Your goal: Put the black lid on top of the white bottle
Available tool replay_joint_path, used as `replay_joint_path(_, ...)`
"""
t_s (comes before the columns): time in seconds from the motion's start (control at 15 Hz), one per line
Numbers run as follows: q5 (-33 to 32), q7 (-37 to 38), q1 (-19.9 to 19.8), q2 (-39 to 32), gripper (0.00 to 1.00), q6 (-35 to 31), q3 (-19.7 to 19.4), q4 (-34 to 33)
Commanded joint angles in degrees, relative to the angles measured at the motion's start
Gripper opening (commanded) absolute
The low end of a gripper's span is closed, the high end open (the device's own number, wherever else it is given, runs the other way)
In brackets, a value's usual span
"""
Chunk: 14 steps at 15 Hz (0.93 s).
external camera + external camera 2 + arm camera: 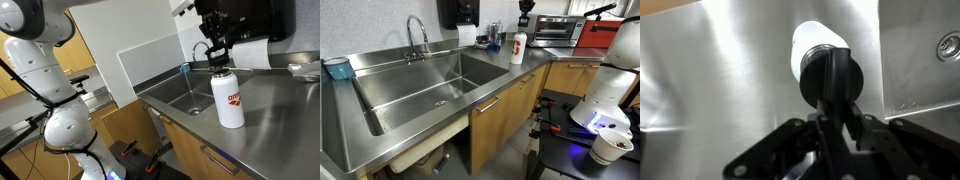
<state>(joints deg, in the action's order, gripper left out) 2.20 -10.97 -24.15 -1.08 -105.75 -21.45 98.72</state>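
The black lid is already above the white bottle's neck, so my gripper needs to lower the lid slightly onto the white bottle's opening [222, 72] [819, 55] to release it.
The white bottle [229, 98] with a red logo stands upright on the steel counter, right of the sink; it also shows in the other exterior view [518, 48]. In the wrist view I look down on its white shoulders [812, 42]. My gripper [216, 52] hangs straight above the bottle's neck and is shut on the black lid [830, 78] by its loop handle. The lid is just above the bottle's mouth [219, 65], not yet on the neck. The gripper [525, 14] shows small above the bottle. In the wrist view the fingers [837, 112] pinch the handle.
A deep steel sink [420, 85] with a faucet [416, 30] lies beside the bottle. A black wall dispenser [458, 12] with a white paper towel [252, 54] hangs behind. A toaster oven [557, 30] stands further along the counter. A blue mug [336, 67] sits at the sink's far end.
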Motion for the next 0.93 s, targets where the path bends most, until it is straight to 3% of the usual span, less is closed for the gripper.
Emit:
replay_joint_path(0.0, -1.62, 0.92, 1.34, -0.71, 0.05, -1.68, 0.23, 1.67)
replay_joint_path(0.73, -2.73, 0.07, 1.21, -0.46, 0.05, -3.34, -0.27, 3.63)
replay_joint_path(0.8, -2.60, 0.00, 1.19, -0.42, 0.45, -3.33, -0.27, 3.76)
replay_joint_path(0.87, -2.39, -0.31, 1.17, -0.20, 0.46, -3.50, -0.27, 4.06)
